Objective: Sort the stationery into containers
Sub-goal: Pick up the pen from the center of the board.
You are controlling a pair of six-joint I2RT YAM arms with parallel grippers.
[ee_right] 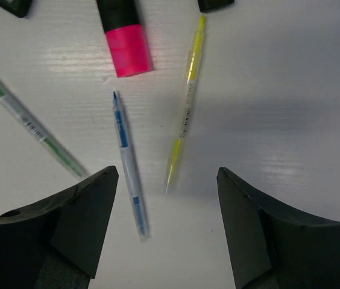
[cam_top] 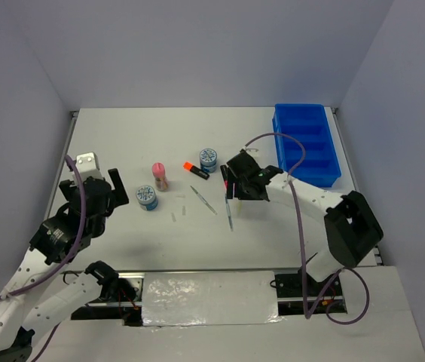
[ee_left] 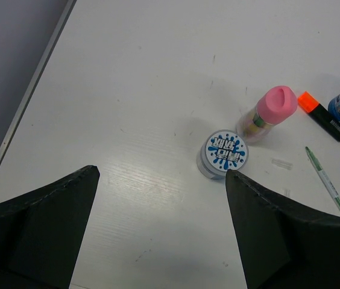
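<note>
My left gripper lowers past the near tub onto the clear cap nearest me point(cam_top: 173, 216) next. The cap lies loose below it and to its right in the top view.
My right gripper point(cam_top: 233, 197) hangs open low over thin pens. In the right wrist view a blue pen point(ee_right: 128, 162) and a yellow pen point(ee_right: 185, 105) reach down between the jaws of the right gripper point(ee_right: 167, 174), touching neither finger. A pink-capped highlighter point(ee_right: 123, 36) and a green pen point(ee_right: 28, 123) lie beyond. My left gripper point(cam_top: 119, 197) point(ee_left: 161, 173) is open and empty, just short of a blue-white tub point(ee_left: 227, 153) point(cam_top: 147, 198). Behind that tub stand the pink bottle point(ee_left: 269, 111) point(cam_top: 160, 176), an orange-capped highlighter point(ee_left: 322, 115) point(cam_top: 195, 170) and a second tub point(cam_top: 208, 157). The blue tray point(cam_top: 307, 143) sits far right.
Small clear caps point(cam_top: 179, 213) lie loose between the near tub and the pens. Two dark ends point(ee_right: 215, 3) poke in at the top of the right wrist view. Grey walls close the table on the left, back and right.
</note>
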